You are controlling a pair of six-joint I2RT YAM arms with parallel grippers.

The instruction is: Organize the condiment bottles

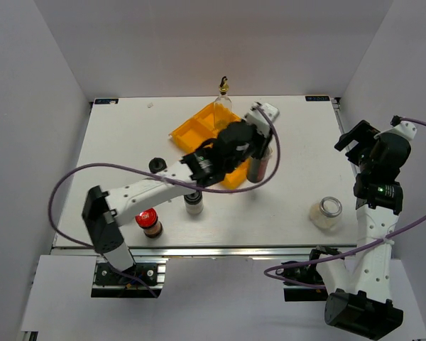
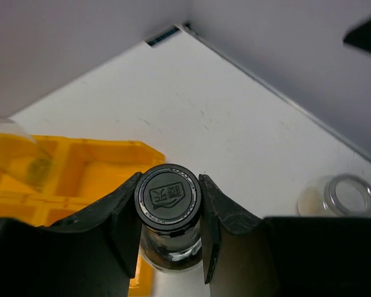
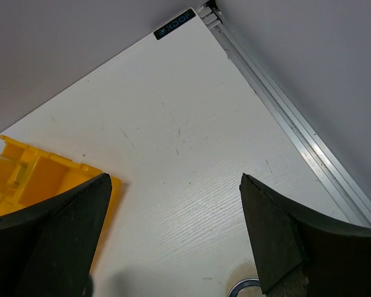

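Note:
My left gripper swings outward next, to its left in the top view, to the tray's free spot beside the clear bottle [image 1: 224, 96]. It then lowers and releases there.
My left gripper [image 1: 260, 150] [image 2: 168, 180] is shut on the black cap of the tall dark-brown bottle [image 1: 257, 168] [image 2: 167, 199], held upright at the right edge of the yellow tray [image 1: 192, 128]. The clear gold-spouted bottle [image 1: 224, 96] stands at the tray's far side and shows blurred in the left wrist view [image 2: 15, 162]. A silver-lidded jar [image 1: 326, 212] [image 2: 341, 197] sits on the table to the right. A red-lidded jar [image 1: 149, 222], a short jar [image 1: 193, 202] and a black-lidded jar [image 1: 157, 165] stand at the front left. My right gripper [image 1: 351, 138] [image 3: 174, 179] is open and empty above the right side.
The yellow tray also shows in the left wrist view [image 2: 80, 164] and the right wrist view [image 3: 43, 179]. The table's metal right edge [image 3: 297, 133] runs close to my right gripper. Grey walls enclose the table on three sides.

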